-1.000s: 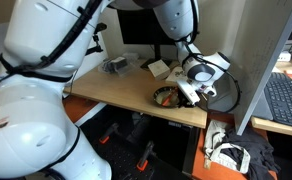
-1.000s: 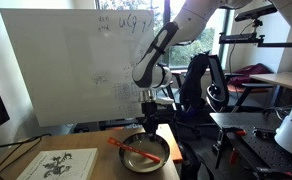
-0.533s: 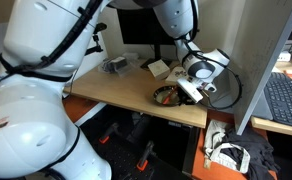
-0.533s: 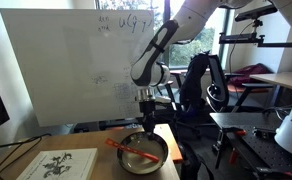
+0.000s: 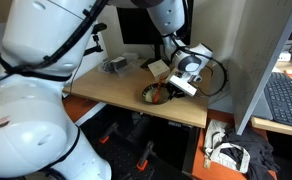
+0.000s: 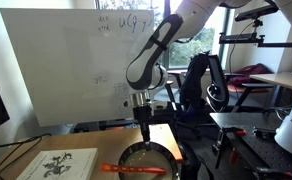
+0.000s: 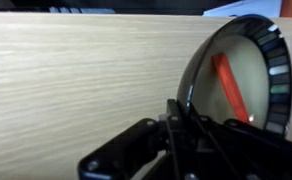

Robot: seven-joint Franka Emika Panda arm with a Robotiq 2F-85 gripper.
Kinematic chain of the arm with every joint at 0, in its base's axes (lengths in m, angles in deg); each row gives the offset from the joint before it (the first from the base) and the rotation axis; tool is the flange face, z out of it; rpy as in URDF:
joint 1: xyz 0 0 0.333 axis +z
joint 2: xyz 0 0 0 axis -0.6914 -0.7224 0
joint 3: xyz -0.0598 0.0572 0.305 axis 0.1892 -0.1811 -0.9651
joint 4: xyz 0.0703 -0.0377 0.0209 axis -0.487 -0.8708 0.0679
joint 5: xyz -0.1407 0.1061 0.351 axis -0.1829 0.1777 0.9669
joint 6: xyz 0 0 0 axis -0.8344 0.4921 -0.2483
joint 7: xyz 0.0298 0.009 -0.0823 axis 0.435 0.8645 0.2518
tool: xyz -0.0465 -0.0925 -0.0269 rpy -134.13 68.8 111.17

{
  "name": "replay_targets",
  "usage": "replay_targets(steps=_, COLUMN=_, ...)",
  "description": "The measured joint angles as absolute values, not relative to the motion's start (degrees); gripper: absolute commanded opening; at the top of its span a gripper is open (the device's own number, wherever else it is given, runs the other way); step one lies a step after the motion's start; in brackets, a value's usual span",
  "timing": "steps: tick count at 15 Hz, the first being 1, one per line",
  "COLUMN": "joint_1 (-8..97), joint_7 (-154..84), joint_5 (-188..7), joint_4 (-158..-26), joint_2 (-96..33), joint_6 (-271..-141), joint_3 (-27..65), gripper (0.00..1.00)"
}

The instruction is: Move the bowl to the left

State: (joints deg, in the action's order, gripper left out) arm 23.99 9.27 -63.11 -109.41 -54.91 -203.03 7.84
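Note:
My gripper carries the bowl (image 5: 152, 96) over the bare wood along the desk's front edge next, turning slightly, away from the keyboard.
The bowl (image 5: 152, 96) is small, round and shallow with a dark shiny rim. It sits on the wooden desk near the front edge in both exterior views. A long orange piece (image 6: 132, 169) lies inside it. My gripper (image 5: 169, 89) points down at the bowl's rim (image 6: 146, 158). In the wrist view the fingers (image 7: 172, 112) are closed on the near rim of the bowl (image 7: 248, 70), one finger inside and one outside. The orange piece (image 7: 231, 88) shows inside the bowl.
A grey object (image 5: 114, 65) and a flat tan box (image 5: 158, 68) lie farther back on the desk (image 5: 106, 92). A monitor (image 5: 136, 25) stands behind. A printed sheet (image 6: 61, 165) lies beside the bowl. A keyboard (image 5: 284, 100) sits on the neighbouring desk.
The gripper and bowl have slid together across the desk, leftward in one exterior view. The orange piece now lies more crosswise in the bowl.

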Motion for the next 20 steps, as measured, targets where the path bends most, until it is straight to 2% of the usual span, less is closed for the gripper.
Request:
replay_targets(steps=5, joint_1=25.1, joint_7=15.4, joint_5=-63.8, joint_4=-109.8, joint_2=-54.3, joint_6=-202.0, joint_3=3.3, gripper=0.03)
replay_targets(steps=11, joint_1=30.3, joint_7=15.3, joint_5=-68.3, joint_4=-109.9, joint_2=-54.7, joint_6=-200.9, joint_3=3.5, gripper=0.03)
replay_targets(steps=20, joint_1=32.2, joint_7=11.1, joint_5=-70.2, joint_4=-107.0, joint_2=-57.7, joint_6=-200.2, joint_3=4.5, gripper=0.03)
